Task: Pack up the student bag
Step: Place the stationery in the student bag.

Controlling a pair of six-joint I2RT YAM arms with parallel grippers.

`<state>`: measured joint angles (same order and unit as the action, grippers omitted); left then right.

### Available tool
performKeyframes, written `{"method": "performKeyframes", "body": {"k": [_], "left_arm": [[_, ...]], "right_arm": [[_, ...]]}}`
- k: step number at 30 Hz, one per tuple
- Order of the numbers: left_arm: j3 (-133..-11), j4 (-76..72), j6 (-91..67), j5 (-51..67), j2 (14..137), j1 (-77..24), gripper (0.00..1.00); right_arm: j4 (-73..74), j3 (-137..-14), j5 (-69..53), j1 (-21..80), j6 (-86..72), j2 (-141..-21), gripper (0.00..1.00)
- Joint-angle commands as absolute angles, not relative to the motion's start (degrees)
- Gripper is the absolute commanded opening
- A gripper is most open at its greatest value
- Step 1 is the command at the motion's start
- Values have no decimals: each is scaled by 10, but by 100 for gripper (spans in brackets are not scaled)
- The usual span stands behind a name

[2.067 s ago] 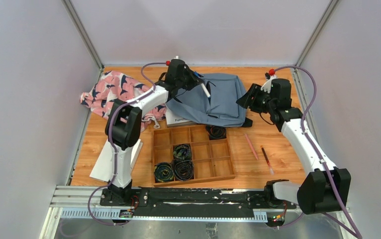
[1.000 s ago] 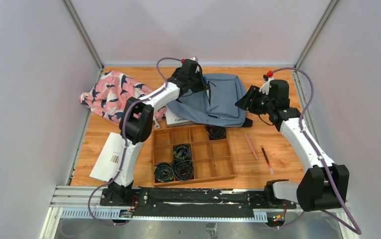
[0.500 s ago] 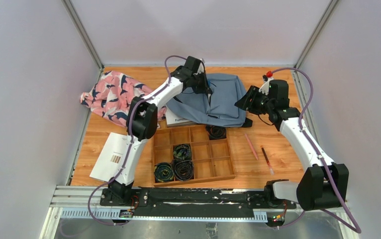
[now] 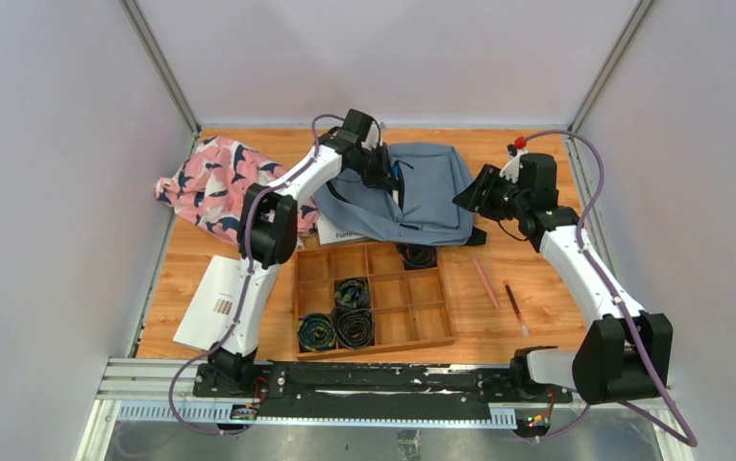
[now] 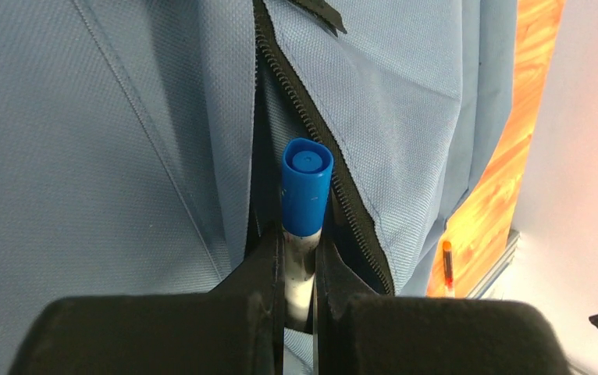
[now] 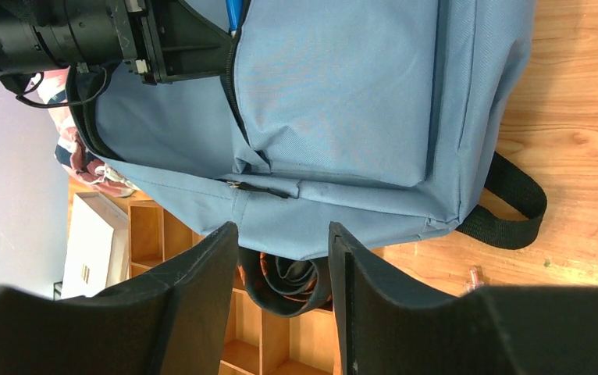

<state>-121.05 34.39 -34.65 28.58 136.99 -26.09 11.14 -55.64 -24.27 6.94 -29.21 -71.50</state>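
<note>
The left gripper carries the white marker slightly down into the parted dark zipper's gap next, then releases it there.
The student bag [image 4: 436, 202] lies flat at the back of the table, slate-blue with black straps. Its dark zipper stands parted in the left wrist view, where the student bag [image 5: 85, 156] fills the frame. My left gripper [image 4: 393, 181] is shut on a white marker with a blue cap [image 5: 306, 183], and the cap points up, out of the zipper gap. In that wrist view the left gripper [image 5: 300, 244] pinches the marker's white barrel. My right gripper [image 4: 467, 197] hovers open by the bag's right edge. The right gripper [image 6: 280, 230] has nothing between its fingers.
A wooden tray [image 4: 427, 322] with several rolled dark bands [image 4: 353, 327] sits in front of the bag. A white book [image 4: 345, 231] pokes out from under the bag. A pink patterned cloth [image 4: 215, 182] lies back left, a white booklet [image 4: 215, 303] front left, two pens [image 4: 499, 288] right.
The left arm has swung right and tipped the marker down from above the bag's left part into its zipper opening. The right arm has barely moved.
</note>
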Motion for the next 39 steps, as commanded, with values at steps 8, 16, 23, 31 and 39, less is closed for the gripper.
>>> {"method": "performKeyframes", "body": {"k": [8,16,23,31,39], "left_arm": [[-1225,398,-371,354,1419,-258,0],[-1278,388,-412,367,1456,-258,8],[-1258,381,-381,343,1408,-259,55],[-1198,368,-335,285,1286,-259,51],[-1124,348,-319,275,1193,-259,38]], "right_arm": [[102,-556,-243,62,-296,-713,50],[107,-552,-241,62,-294,-705,51],[110,-552,-240,62,-292,-704,51],[169,-569,-173,61,-250,-692,51],[322,-563,-54,22,-199,-681,53]]}}
